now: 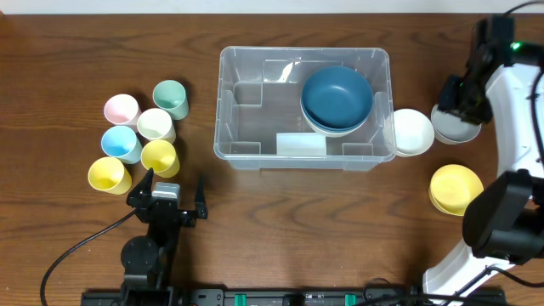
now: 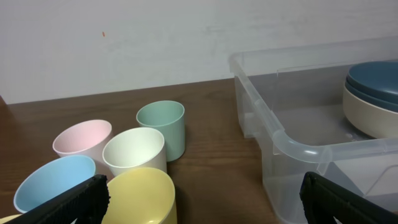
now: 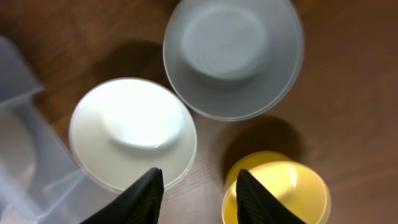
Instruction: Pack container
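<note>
The grey bowl is outside the container, so my right gripper will next lower onto the grey bowl's rim, on the side by the white bowl.
The clear container [image 1: 246,119] stands mid-table with a pale label [image 1: 301,144] on its floor. A blue bowl [image 1: 337,96] is stacked on a cream bowl at its right end. In the left wrist view the container's near corner [image 2: 280,134] is at the right. My left gripper [image 2: 205,199] is open and empty, low in front of a yellow cup [image 2: 143,196]. My right gripper [image 3: 199,186] is open and empty, above a grey bowl [image 3: 233,56], with a white bowl [image 3: 130,130] to the left and a yellow bowl [image 3: 283,186] in front.
Several cups stand left of the container: pink [image 1: 121,109], green [image 1: 172,99], white [image 1: 155,124], blue [image 1: 121,143] and two yellow [image 1: 159,156] [image 1: 110,175]. The white bowl [image 1: 410,132] touches the container's right wall. The grey bowl [image 1: 456,126] and the yellow bowl [image 1: 456,189] lie further right.
</note>
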